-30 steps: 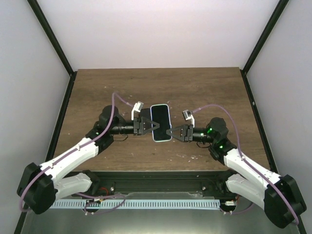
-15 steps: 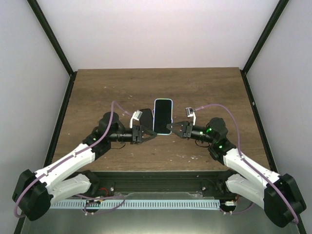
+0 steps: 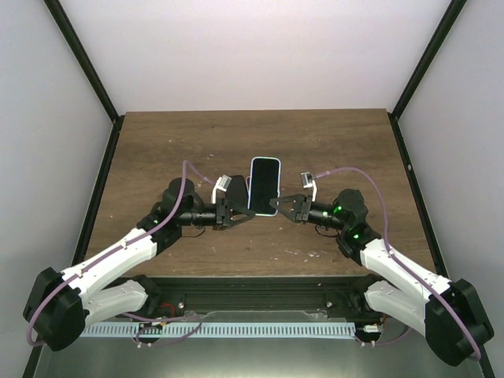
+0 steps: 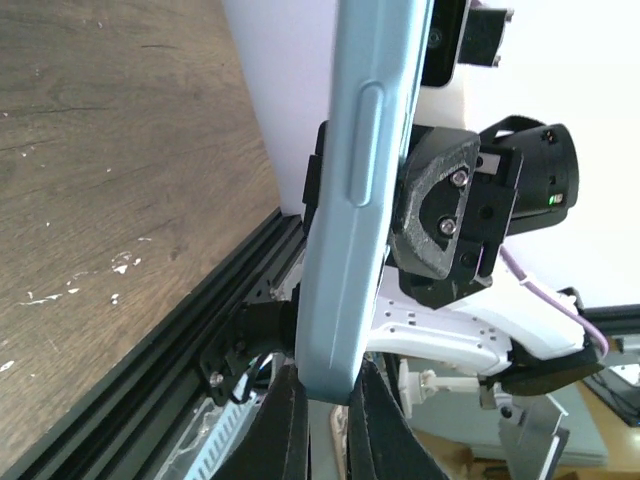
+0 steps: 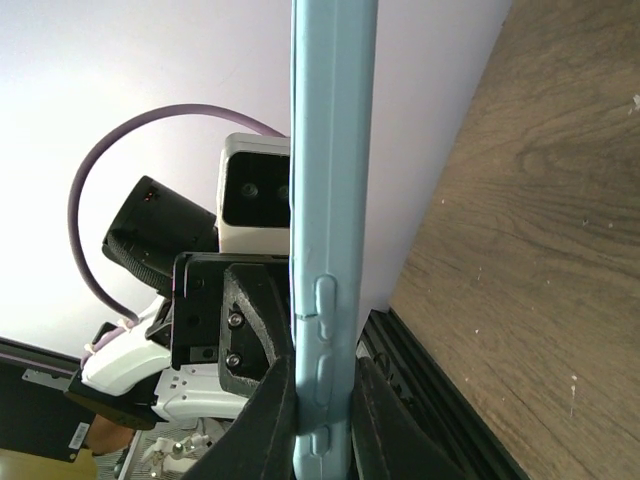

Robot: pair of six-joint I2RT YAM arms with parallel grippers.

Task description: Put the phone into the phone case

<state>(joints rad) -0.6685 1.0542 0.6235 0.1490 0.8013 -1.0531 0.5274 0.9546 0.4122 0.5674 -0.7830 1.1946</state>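
Note:
My right gripper moves down to the bare tabletop below next, shifting to the right in the top view, and releases the case (image 3: 264, 186), as the phone sits inside.
The phone case (image 3: 264, 186) is light blue and stands raised off the table (image 3: 157, 150) between my two grippers, with the phone's dark screen showing inside its rim in the top view. My left gripper (image 3: 241, 211) is shut on the case's lower left edge. In the left wrist view the pale blue edge (image 4: 365, 200) runs up from between my fingertips (image 4: 328, 400). My right gripper (image 3: 277, 206) is shut on the lower right edge. In the right wrist view the case's side with its buttons (image 5: 330, 150) sits clamped in that gripper (image 5: 322, 400).
The brown wooden table has black frame posts (image 3: 87, 75) at its back corners and a black rail (image 3: 252, 287) along the near edge. White walls enclose the cell. Both arms reach toward the table's middle, wrists facing each other.
The phone and case have turned slightly and moved a little farther back. My left gripper has drawn back slightly and closed on the case's edge. My right gripper has kept its grip.

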